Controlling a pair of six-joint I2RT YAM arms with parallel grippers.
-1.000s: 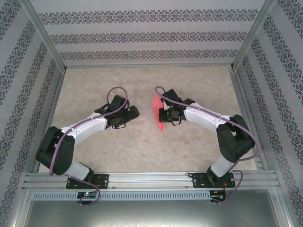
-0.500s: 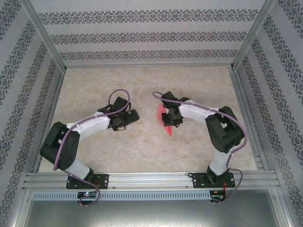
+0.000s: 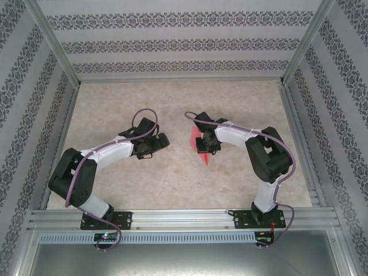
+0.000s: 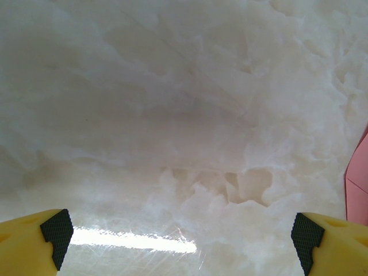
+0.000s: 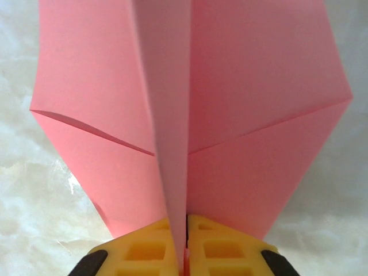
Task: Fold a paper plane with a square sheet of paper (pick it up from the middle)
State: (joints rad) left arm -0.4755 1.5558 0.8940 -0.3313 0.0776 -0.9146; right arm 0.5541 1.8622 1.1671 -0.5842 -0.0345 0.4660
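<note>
My right gripper carries the paper plane (image 3: 197,144) outward over the bare tabletop toward the far patterned panel next and releases the plane's centre fold there.
The pink-red paper plane (image 5: 253,115) is a folded pointed shape with a centre ridge and two wing flaps spreading to either side. My right gripper (image 5: 187,241) is shut on the ridge, its yellow fingers (image 5: 230,250) pressed together around it. From above, the paper plane (image 3: 197,144) juts out left of the right gripper (image 3: 207,141), its tip pointing toward the near side. My left gripper (image 3: 159,142) hovers a short way left of the paper, apart from it. Its jaws (image 4: 181,230) stand wide open over bare table, and the paper's edge (image 4: 357,184) shows at the right.
The marbled table (image 3: 172,178) is walled by patterned panels with aluminium posts (image 3: 54,52). A metal rail (image 3: 184,218) runs along the near edge where both arm bases are bolted.
The right arm has folded its elbow in and carried the paper slightly right and nearer. The left arm shifted its elbow a little; its gripper stays almost in place and open.
</note>
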